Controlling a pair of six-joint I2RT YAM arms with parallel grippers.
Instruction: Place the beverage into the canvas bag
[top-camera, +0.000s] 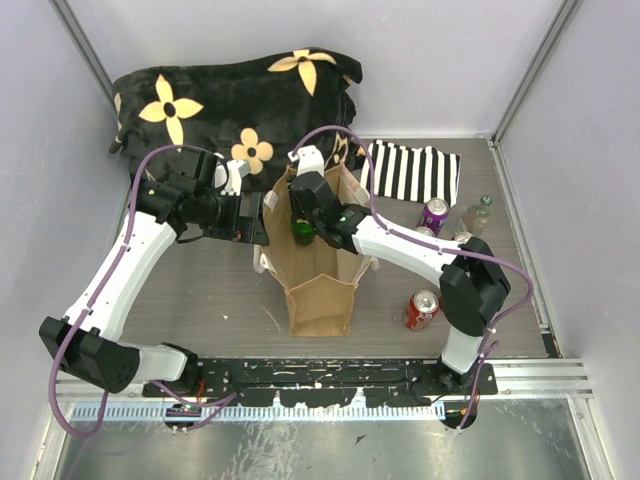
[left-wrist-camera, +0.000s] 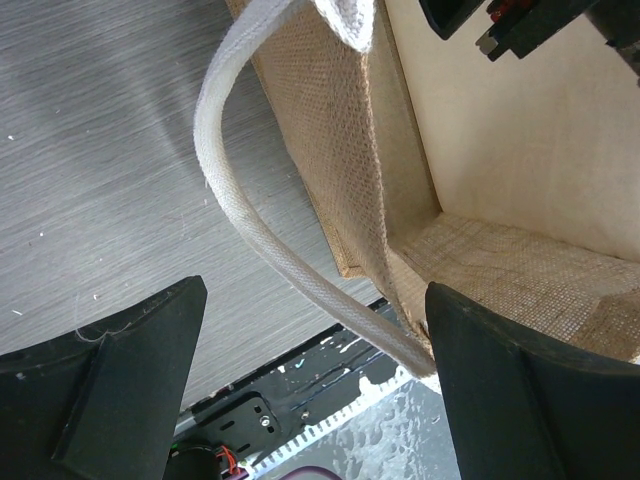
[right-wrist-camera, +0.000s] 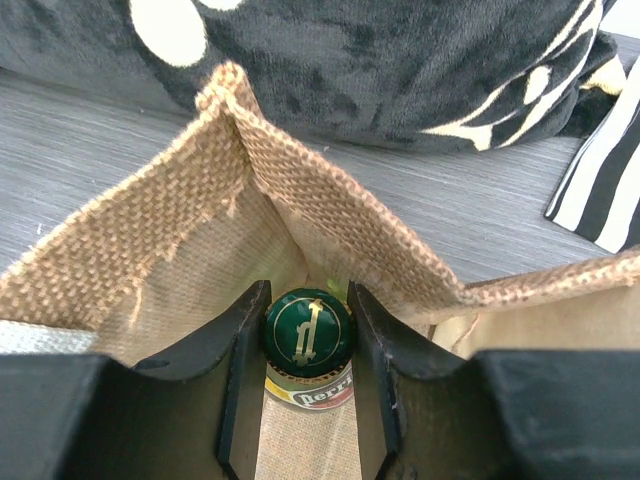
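The green bottle is already upright between the bag's sides, so my right gripper will lower it deeper into the bag's far end (top-camera: 305, 247) (right-wrist-camera: 287, 262) and let go of the bottle's cap.
The tan canvas bag (top-camera: 322, 290) stands open at the table's middle. My right gripper (top-camera: 304, 226) is shut on the green cap of a green glass bottle (top-camera: 301, 232) and holds it upright in the bag's far end. In the right wrist view the cap (right-wrist-camera: 308, 331) sits between my fingers (right-wrist-camera: 240, 350), with the bag's woven wall (right-wrist-camera: 150, 230) around it. My left gripper (top-camera: 252, 222) is at the bag's left rim. In the left wrist view it (left-wrist-camera: 315, 290) is open, with the white strap handle (left-wrist-camera: 240, 200) running between the jaws and the bag's wall (left-wrist-camera: 370, 150) by the right finger.
A black blanket with tan flowers (top-camera: 220, 90) lies behind the bag. A black-and-white striped cloth (top-camera: 415, 172) lies at the back right. A purple can (top-camera: 434, 214), a clear bottle (top-camera: 478, 215) and a red can (top-camera: 421, 309) stand right of the bag. A black rail (top-camera: 330, 378) runs along the near edge.
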